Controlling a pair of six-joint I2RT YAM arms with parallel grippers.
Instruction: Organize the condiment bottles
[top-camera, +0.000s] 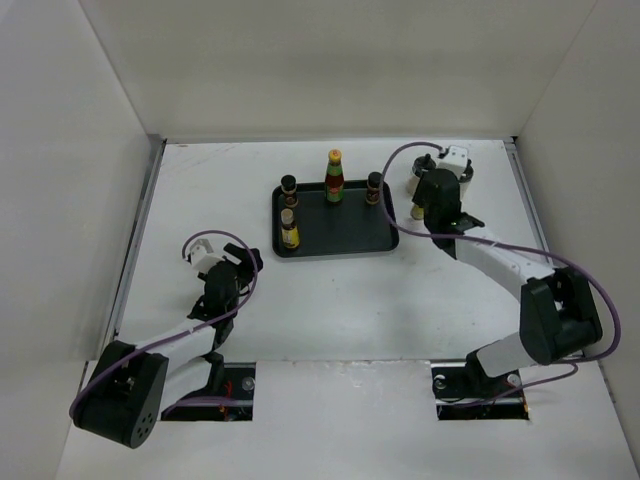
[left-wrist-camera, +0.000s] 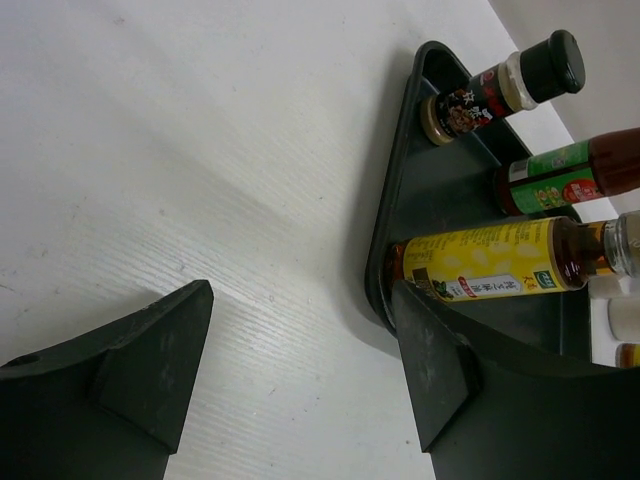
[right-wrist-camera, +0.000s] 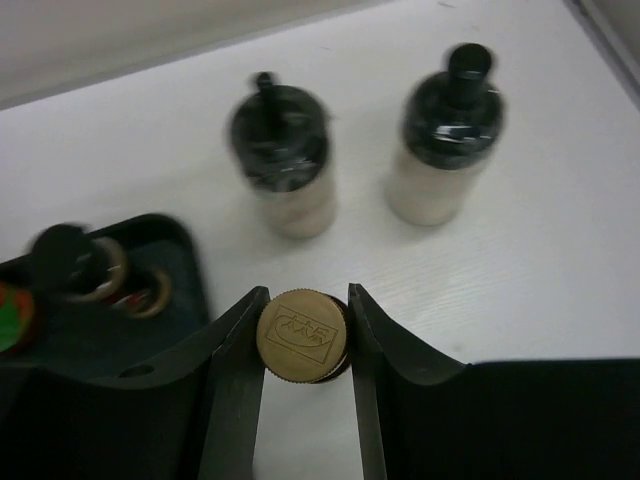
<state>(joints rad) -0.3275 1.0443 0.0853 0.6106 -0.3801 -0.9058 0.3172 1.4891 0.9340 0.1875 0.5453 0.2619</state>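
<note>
I will move my right gripper left in the top view to the tray's near corner opposite the yellow-labelled bottle, because that corner is bare. Then I will lower it and release the dark bottle's cap.
A black tray (top-camera: 335, 238) holds the tall red bottle with a yellow cap (top-camera: 334, 178), two dark bottles (top-camera: 289, 186) (top-camera: 374, 188) and a yellow-labelled bottle (top-camera: 290, 231). My right gripper (right-wrist-camera: 302, 300) is shut on the gold cap of a dark bottle (right-wrist-camera: 302, 335), just right of the tray (right-wrist-camera: 150, 300). Two cream black-capped bottles (right-wrist-camera: 288, 170) (right-wrist-camera: 440, 145) stand beyond it on the table. My left gripper (left-wrist-camera: 300, 320) is open and empty over the bare table, left of the tray (left-wrist-camera: 430, 190). The yellow-labelled bottle (left-wrist-camera: 490, 265) is close to its right finger.
White walls close in the table on the left, back and right. In the top view the right arm (top-camera: 500, 262) covers most of the cream bottles (top-camera: 416, 182). The left gripper (top-camera: 243, 258) sits front left of the tray.
</note>
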